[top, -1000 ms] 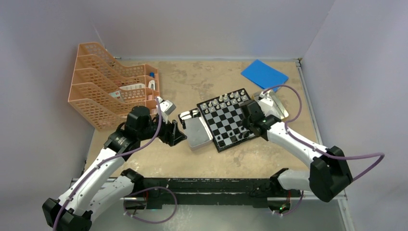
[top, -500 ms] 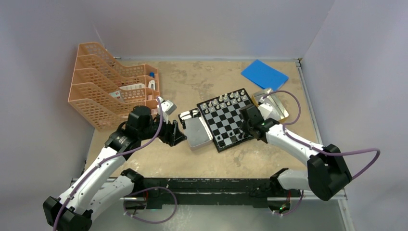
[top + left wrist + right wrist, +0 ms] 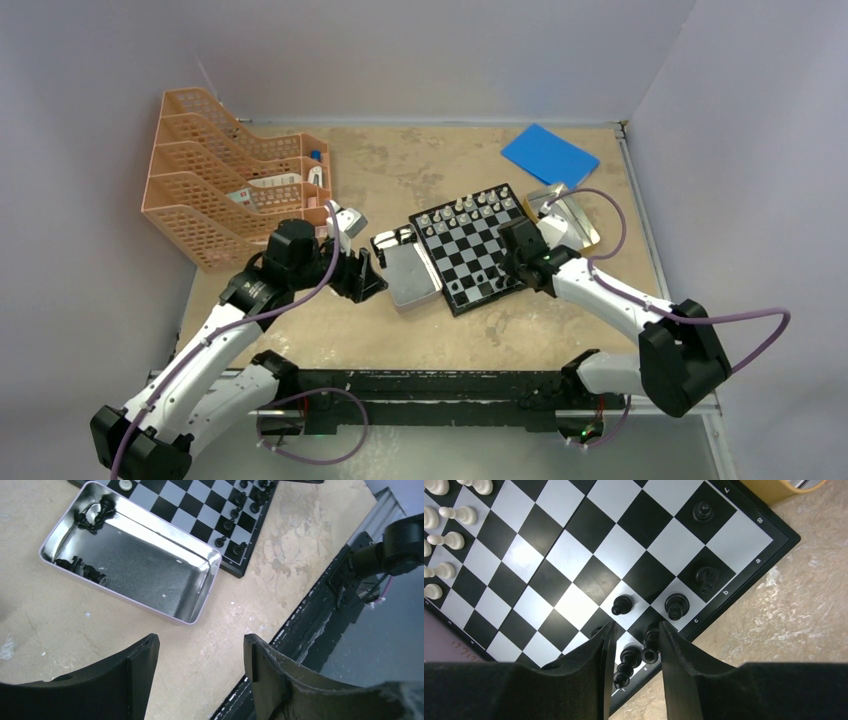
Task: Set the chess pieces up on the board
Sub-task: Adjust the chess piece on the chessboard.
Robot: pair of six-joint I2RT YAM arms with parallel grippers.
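Squares in the near row are still empty. My left gripper will next move outward and down into the silver tin (image 3: 150, 570), onto a black piece at the tin's far corner on the board side.
The board (image 3: 462, 262) lies at mid-table, white pieces (image 3: 465, 207) on its far rows and black pieces (image 3: 482, 276) near its front edge. My right gripper (image 3: 510, 262) hovers over the board's near right corner. In the right wrist view my right gripper (image 3: 636, 626) is open, its fingers either side of two tilted black pieces (image 3: 630, 656). Other black pieces (image 3: 676, 605) stand nearby and white pieces (image 3: 446, 515) stand at the left. My left gripper (image 3: 200, 645) is open and empty over bare table beside an open silver tin (image 3: 150, 570) holding loose black pieces (image 3: 95, 515).
An orange tiered rack (image 3: 225, 190) stands at the far left. A blue pad (image 3: 549, 155) lies at the far right. A second tin (image 3: 570, 215) sits right of the board. The black base rail (image 3: 430, 385) runs along the table's near edge.
My right gripper shifted slightly towards the board's near edge a second ago and has held still since. The left arm has not moved.
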